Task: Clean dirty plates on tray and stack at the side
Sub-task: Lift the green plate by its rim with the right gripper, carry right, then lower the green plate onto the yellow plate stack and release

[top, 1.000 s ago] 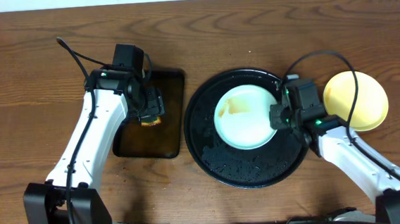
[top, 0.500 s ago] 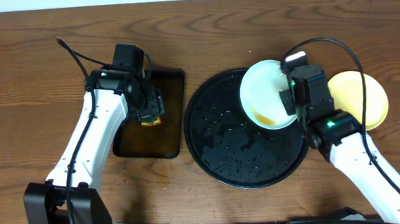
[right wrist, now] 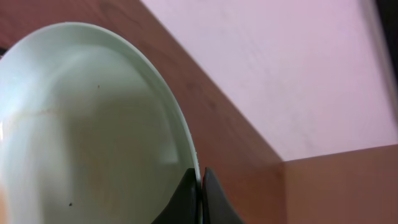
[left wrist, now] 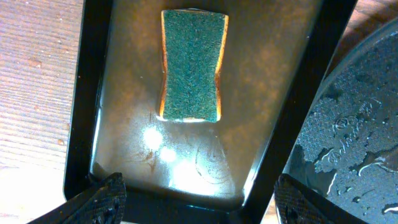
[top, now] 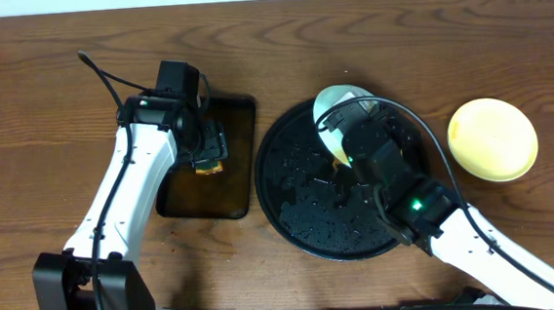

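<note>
The tilted plate needs to go past the round tray [top: 300, 197] next with my right gripper, get level and come down onto the pale yellow plate [top: 492, 139], because that one lies at the side of the tray.
My right gripper [right wrist: 201, 182] is shut on the rim of a pale mint-white plate [right wrist: 81, 130] and holds it tilted on edge above the far part of the round black tray [top: 300, 197]. The plate shows in the overhead view [top: 337, 107], partly hidden by my right arm. A pale yellow plate [top: 492, 139] lies on the wood table right of the tray. My left gripper [left wrist: 198, 199] is open and empty above the near end of the rectangular brown tray [left wrist: 93, 93]. The third plate is not in view.
A green-faced sponge [left wrist: 190, 65] lies in the rectangular brown tray [top: 241, 167], left of the round tray. The round tray's wet surface [left wrist: 354, 130] shows in the left wrist view. A cable [top: 105, 79] runs over the table at the back left.
My right arm has swung left and up over the black tray, tipping the mint-white plate from flat to on edge. The yellow plate is now uncovered. The left arm has not moved.
</note>
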Motion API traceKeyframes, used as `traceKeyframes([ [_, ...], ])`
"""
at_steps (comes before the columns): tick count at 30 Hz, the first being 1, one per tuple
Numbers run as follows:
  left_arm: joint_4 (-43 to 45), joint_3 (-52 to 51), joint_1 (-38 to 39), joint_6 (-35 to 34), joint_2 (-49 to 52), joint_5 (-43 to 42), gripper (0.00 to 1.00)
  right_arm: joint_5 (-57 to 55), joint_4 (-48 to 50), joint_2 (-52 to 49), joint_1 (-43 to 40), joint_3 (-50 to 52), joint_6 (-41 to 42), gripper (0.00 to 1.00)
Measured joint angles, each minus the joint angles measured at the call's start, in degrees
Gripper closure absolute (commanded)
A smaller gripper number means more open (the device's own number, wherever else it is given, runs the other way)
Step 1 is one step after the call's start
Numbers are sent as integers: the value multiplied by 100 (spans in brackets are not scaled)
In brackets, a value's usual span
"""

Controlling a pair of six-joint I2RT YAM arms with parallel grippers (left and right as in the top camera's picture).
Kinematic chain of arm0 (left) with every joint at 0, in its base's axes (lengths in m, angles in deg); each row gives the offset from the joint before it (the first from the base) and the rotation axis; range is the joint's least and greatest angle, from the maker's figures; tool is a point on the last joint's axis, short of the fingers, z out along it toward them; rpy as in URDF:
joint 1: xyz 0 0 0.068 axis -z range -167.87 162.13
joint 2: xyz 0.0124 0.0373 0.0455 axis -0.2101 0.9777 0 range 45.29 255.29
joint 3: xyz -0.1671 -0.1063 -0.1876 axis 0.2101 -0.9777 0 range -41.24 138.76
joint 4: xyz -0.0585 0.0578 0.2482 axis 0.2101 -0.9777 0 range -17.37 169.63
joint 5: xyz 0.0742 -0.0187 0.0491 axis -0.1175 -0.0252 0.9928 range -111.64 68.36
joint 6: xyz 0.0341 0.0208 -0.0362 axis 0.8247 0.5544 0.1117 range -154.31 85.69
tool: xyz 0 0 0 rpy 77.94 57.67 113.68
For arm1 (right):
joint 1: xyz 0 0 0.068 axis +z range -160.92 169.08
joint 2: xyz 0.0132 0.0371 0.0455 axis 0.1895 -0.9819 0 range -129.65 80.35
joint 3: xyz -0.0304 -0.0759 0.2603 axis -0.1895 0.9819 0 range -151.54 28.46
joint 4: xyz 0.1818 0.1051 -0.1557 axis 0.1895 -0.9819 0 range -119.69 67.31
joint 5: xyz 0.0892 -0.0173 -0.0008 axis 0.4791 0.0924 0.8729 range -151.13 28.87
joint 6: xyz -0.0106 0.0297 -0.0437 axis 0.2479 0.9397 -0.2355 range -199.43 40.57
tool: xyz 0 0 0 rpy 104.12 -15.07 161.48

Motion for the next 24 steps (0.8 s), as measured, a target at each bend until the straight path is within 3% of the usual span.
traceKeyframes([
  [8,0,0,0,0,2,0,23,-505,122,0,26,0,-155,99],
  [12,0,0,0,0,2,0,23,-525,-63,0,-243,-4,437,99],
  [24,24,0,-2,2,0,0,23,723,-715,0,-2983,-4,2828,99],
])
